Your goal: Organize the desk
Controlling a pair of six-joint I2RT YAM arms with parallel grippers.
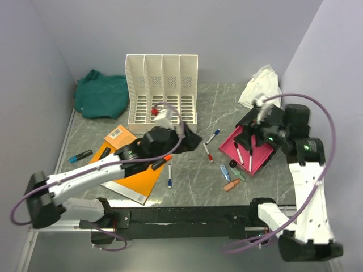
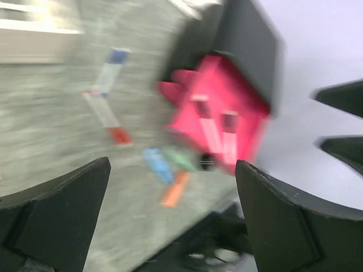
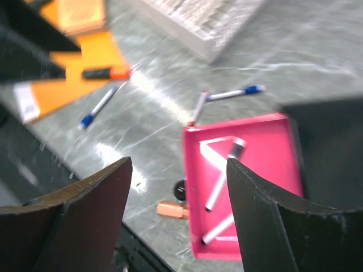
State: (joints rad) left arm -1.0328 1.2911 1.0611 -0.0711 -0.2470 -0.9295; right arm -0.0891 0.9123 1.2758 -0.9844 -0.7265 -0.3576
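I will next lower my right gripper past the tray's rim (image 3: 186, 170) onto the red-capped marker (image 3: 198, 108), because the marker is below the gripper and to its left in the top view.
The desk (image 1: 198, 170) is dark grey-green stone with white veins. My left gripper (image 1: 190, 140) hovers over its middle, open and empty, in front of a white file organizer (image 1: 161, 88). In the blurred left wrist view it (image 2: 173, 164) faces a pink tray (image 2: 249, 102). My right gripper (image 1: 245, 136) is open and empty above the pink tray (image 1: 261, 161), which holds a few white markers (image 3: 218, 192). In the right wrist view it (image 3: 178, 164) hangs over the tray's left rim (image 3: 186, 170). Loose markers (image 1: 207, 152) lie between the arms.
An orange folder (image 1: 127, 173) lies front left with a black-orange marker (image 1: 160, 162) and blue pen (image 1: 169, 181) beside it. A green cloth (image 1: 102, 93) is back left, white crumpled material (image 1: 261, 85) back right. Small blue, green and orange items (image 1: 231, 178) lie before the tray.
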